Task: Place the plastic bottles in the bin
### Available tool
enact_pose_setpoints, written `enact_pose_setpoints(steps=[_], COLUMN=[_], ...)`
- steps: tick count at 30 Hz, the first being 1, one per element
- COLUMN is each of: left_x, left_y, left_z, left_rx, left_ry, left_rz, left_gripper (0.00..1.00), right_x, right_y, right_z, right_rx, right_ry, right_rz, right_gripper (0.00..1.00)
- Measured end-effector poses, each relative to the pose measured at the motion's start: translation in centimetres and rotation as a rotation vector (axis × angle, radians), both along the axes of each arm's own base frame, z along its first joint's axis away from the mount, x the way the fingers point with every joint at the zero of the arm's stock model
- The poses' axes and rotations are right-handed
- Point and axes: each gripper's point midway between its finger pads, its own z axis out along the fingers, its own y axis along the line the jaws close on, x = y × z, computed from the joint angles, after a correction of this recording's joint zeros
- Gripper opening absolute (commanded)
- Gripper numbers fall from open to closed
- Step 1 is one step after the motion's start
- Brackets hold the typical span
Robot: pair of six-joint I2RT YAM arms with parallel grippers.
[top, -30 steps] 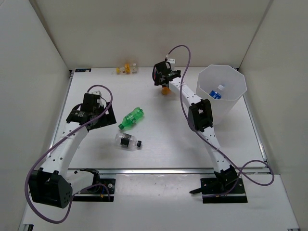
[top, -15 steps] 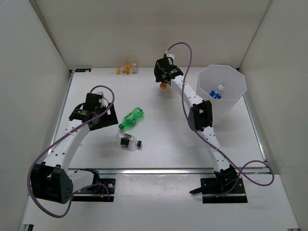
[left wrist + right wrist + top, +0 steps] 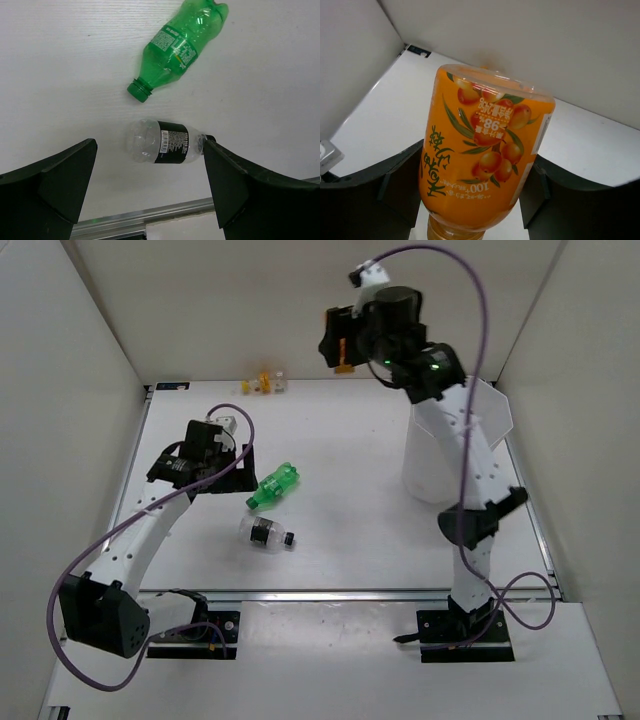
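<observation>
I will swing my right gripper back and down, to the right in the top view, over the white bin's opening (image 3: 467, 412), because the orange bottle hangs outside it.
High above the back of the table, my right gripper (image 3: 342, 345) is shut on the orange bottle (image 3: 345, 353). In the right wrist view that bottle (image 3: 485, 150) fills the space between the black fingers (image 3: 395, 185). The white bin (image 3: 497, 408) stands at the right, partly hidden behind the right arm. A green bottle (image 3: 275, 485) and a clear bottle with a black label (image 3: 266, 533) lie mid-table. My left gripper (image 3: 222, 478) hangs open just left of them. In the left wrist view, the clear bottle (image 3: 162, 147) and green bottle (image 3: 180, 47) lie beyond its spread fingers (image 3: 55, 185).
A small clear bottle with a yellow cap (image 3: 265, 383) lies by the back wall. White walls close the table in on three sides. A metal rail (image 3: 150, 220) runs along the near edge.
My right gripper shut on the orange bottle at the back of the table and lifted it high. The left gripper drifted slightly right toward the green bottle.
</observation>
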Motion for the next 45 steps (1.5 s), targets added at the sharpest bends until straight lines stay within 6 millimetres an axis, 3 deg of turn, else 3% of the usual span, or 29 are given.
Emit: enact_pose_setpoints(steps=[2, 4, 5, 7, 9, 13, 16, 18, 20, 28, 34, 36, 38, 42, 45], left_x=[-0.1, -0.2, -0.3, -0.2, -0.1, 1.7, 5.0, 7.7, 10.4, 21.5, 33.9, 36.8, 38.0, 37.7, 37.7], left_y=[0.3, 0.7, 0.8, 1.0, 1.3, 2.1, 2.2, 1.8, 1.0, -0.2, -0.5, -0.2, 0.3, 0.6, 0.1], left_z=[-0.5, -0.8, -0.9, -0.9, -0.9, -0.4, 0.3, 0.6, 0.7, -1.0, -1.0, -2.0, -4.5, -10.1, -12.0], left_rx=[0.002, 0.002, 0.002, -0.002, -0.002, -0.012, -0.045, -0.078, -0.119, -0.22, -0.386, -0.45, -0.496, -0.549, -0.566], left_ry=[0.013, 0.022, 0.025, 0.025, 0.025, 0.035, 0.031, 0.022, 0.016, -0.042, -0.129, -0.137, -0.106, -0.007, -0.005], left_rz=[0.008, 0.019, 0.023, 0.033, 0.053, 0.137, 0.22, 0.277, 0.322, 0.509, 0.632, 0.704, 0.787, 0.958, 1.064], left_gripper=[0.98, 0.99, 0.99, 0.99, 0.99, 0.98, 0.99, 0.99, 0.98, 0.99, 0.99, 0.99, 0.99, 0.98, 0.99], right_x=[-2.0, -3.0, -3.4, -3.6, -4.0, -5.0, -5.0, -5.0, -4.7, -4.0, -4.1, -4.3, -4.4, -4.6, -4.6], right_y=[-3.5, -8.4, -11.1, -16.1, -19.8, -24.3, -25.1, -25.2, -25.4, -26.9, -27.4, -27.6, -27.8, -28.5, -29.5], right_z=[3.4, 4.4, 3.9, 1.4, -2.5, -10.7, -13.2, -13.5, -13.2, -12.4, -10.5, -9.3, -8.3, -7.0, -6.8], right_rx=[0.027, 0.034, 0.028, 0.009, 0.0, -0.007, -0.02, -0.021, -0.015, -0.059, -0.073, -0.074, -0.068, -0.06, -0.073], right_ry=[-0.043, -0.05, -0.034, 0.016, 0.098, 0.286, 0.349, 0.356, 0.342, 0.281, 0.202, 0.163, 0.127, 0.083, 0.073], right_rz=[-0.027, -0.102, -0.153, -0.261, -0.343, -0.434, -0.453, -0.455, -0.455, -0.485, -0.487, -0.493, -0.5, -0.524, -0.563], right_gripper=[0.16, 0.19, 0.2, 0.21, 0.21, 0.34, 0.52, 0.85, 0.99, 1.0, 0.99, 0.99, 0.99, 0.99, 0.99])
